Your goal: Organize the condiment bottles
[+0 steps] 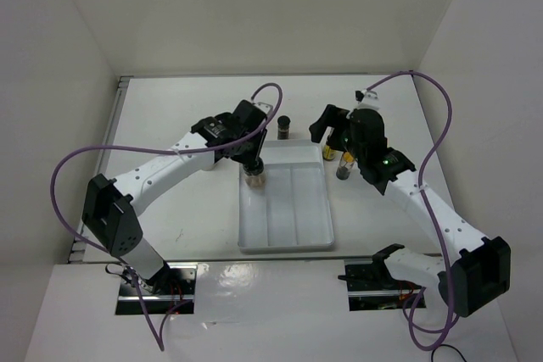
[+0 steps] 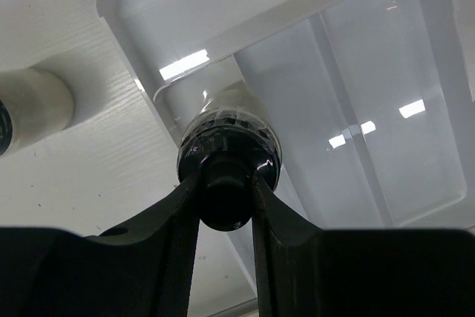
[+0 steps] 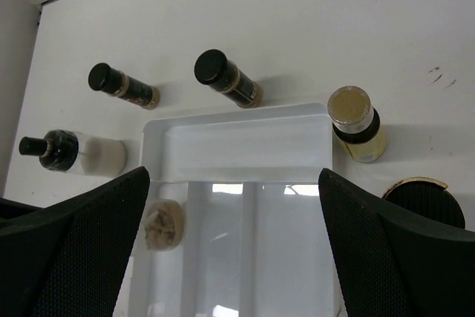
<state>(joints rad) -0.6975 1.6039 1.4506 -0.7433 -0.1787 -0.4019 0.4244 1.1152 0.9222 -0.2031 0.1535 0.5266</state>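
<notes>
My left gripper holds the jar's cap, and the jar's bottom crowds the inner divider. It should move down and toward the tray's edge by the second jar, then let go of the cap.
My left gripper (image 1: 253,161) (image 2: 226,183) is shut on the black cap of a squat jar (image 1: 254,179) (image 2: 230,135) with pale contents, upright at the far end of the white tray's (image 1: 288,247) left compartment. I cannot tell whether it rests on the floor. My right gripper (image 1: 333,135) (image 3: 231,183) is open and empty above the tray's far right corner. A second squat jar (image 3: 78,152) (image 2: 30,105) stands left of the tray. Two dark brown bottles (image 3: 122,87) (image 3: 226,79) stand behind it. Two yellow bottles (image 1: 329,152) (image 1: 344,167) stand at its right.
The tray (image 3: 237,120) (image 2: 119,5) has three long compartments; the middle and right ones hold nothing. White walls close the table at back, left and right. One dark brown bottle (image 1: 284,127) stands just behind the tray's far edge.
</notes>
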